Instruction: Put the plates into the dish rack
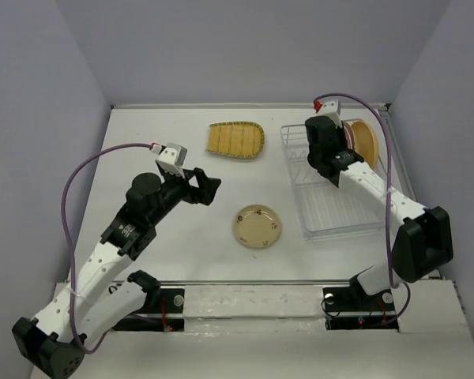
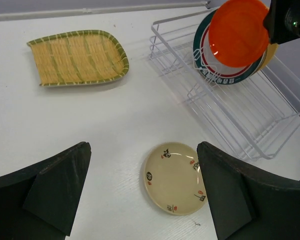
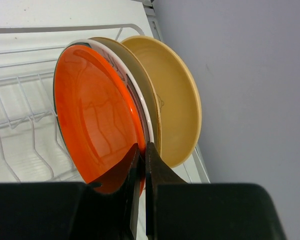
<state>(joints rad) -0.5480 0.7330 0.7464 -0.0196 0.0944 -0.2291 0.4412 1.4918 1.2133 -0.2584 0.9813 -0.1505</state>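
Note:
I will next bring the upright orange plate in my right gripper down into the open wire slot (image 3: 71,169) beside the white plate and let go of the orange plate's rim, because the slot is below the gripper.
My right gripper (image 3: 142,150) is shut on the rim of the small orange plate (image 3: 95,115) and holds it upright at the far end of the white wire dish rack (image 1: 332,207). Behind it stand the white plate with the teal-red rim (image 2: 210,75), a cream plate (image 3: 151,95) and the tan round plate (image 3: 177,95). The small beige patterned plate (image 1: 257,226) lies flat on the table, also in the left wrist view (image 2: 174,178). The ribbed yellow-green oblong plate (image 1: 235,140) lies at the back. My left gripper (image 1: 209,188) is open and empty, above and left of the beige plate.
The rack's near slots (image 2: 240,125) hold nothing. The side wall (image 3: 250,100) runs close behind the tan plate. The table's back edge (image 1: 245,105) lies just beyond the oblong plate.

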